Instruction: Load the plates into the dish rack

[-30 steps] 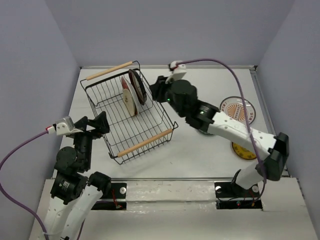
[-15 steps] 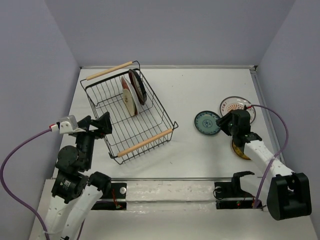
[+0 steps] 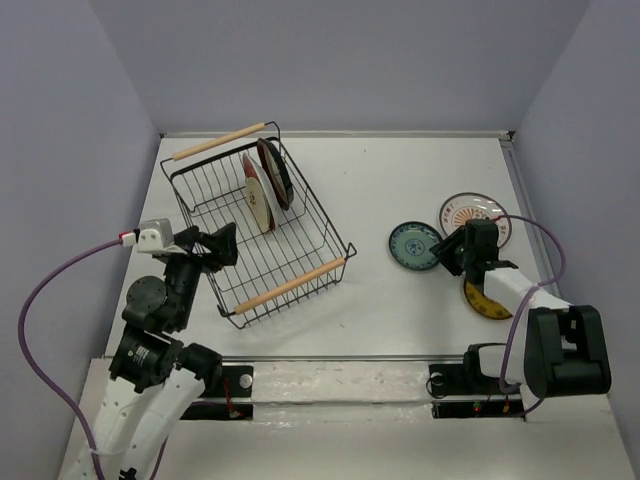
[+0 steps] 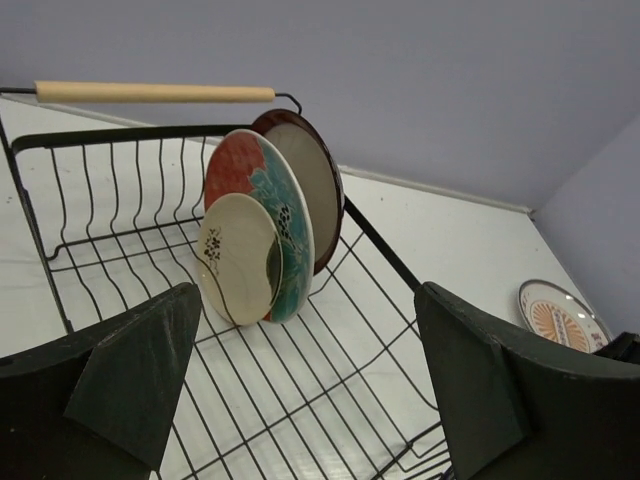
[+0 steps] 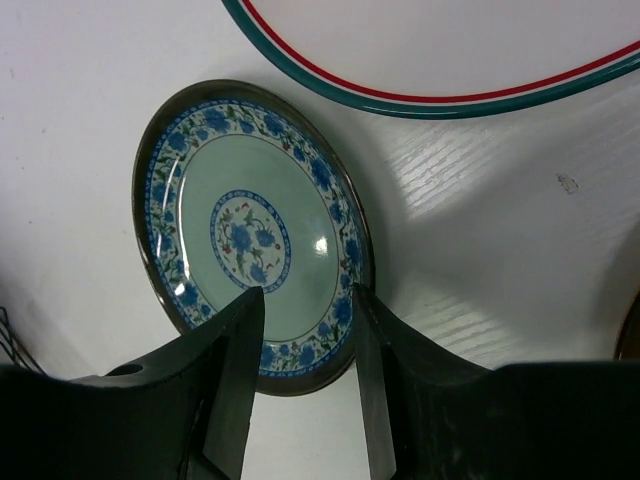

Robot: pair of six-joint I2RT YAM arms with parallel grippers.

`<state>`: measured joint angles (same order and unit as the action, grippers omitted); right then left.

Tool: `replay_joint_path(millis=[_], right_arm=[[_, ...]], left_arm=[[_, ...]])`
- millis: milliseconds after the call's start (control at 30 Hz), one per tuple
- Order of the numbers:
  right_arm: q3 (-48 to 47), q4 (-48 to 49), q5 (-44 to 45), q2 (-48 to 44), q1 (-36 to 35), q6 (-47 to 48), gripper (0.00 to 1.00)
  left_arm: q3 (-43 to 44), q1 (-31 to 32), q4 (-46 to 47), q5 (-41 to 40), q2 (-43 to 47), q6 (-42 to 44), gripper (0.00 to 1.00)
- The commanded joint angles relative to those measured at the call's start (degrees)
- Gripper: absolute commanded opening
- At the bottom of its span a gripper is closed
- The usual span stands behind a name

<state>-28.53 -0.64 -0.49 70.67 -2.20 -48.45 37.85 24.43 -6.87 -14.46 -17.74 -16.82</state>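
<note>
My right gripper will next lower slightly onto the small teal-blue plate's rim toward the yellow plate and close, as that plate's rim is still just below its open fingers.
The dish rack [image 3: 291,284] stands at the left with three plates upright in it: the maroon-rimmed plate [image 4: 318,180], the red-and-teal floral plate [image 4: 262,178] and the cream plate with a black mark [image 4: 236,258]. My left gripper [image 3: 214,247] is open and empty at the rack's near left side [image 4: 130,134]. The small teal-blue plate [image 3: 413,245] lies flat on the table. My right gripper [image 5: 305,350] is open just over its near rim [image 5: 250,235], a finger [image 5: 236,372] on each side. The sunburst plate [image 3: 476,214] and the yellow plate [image 3: 484,302] lie by it.
The white table [image 3: 380,180] ends in grey walls at the back and sides. The sunburst plate's rim [image 5: 440,95] lies just beyond the teal plate in the right wrist view. The right arm's cable [image 3: 535,250] loops over the right-hand plates.
My right arm has pulled back from the rack to the right side and come down over the teal-blue plate. My left gripper has shifted a little right toward the rack.
</note>
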Motion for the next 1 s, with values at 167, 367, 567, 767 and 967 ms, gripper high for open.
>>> replay_joint_path(millis=[167,367,567,767,967], right_arm=[[0.32,4.69,1.90,4.12,0.44,-0.33,0.45],[1.81,6.71,1.02,0.01,0.44,1.33,0.42],[3.05,0.84,8.83,-9.06,0.44,1.60,0.45],[2.08,-0.60,7.00,-2.57,0.44,0.37,0.47],[0.94,4.42,2.08,3.68,0.44,0.02,0.37]], left_arm=[[-0.84,0.27,3.71,5.49,-2.04,1.26,0.99],[-0.84,0.27,3.80,6.37,-2.39,1.26,0.99],[-0.76,0.19,3.71,6.29,-2.21,1.26,0.99],[-0.84,0.27,3.97,7.51,-2.48,1.09,0.99],[-0.93,0.27,4.50,10.23,-2.48,1.17,0.99]])
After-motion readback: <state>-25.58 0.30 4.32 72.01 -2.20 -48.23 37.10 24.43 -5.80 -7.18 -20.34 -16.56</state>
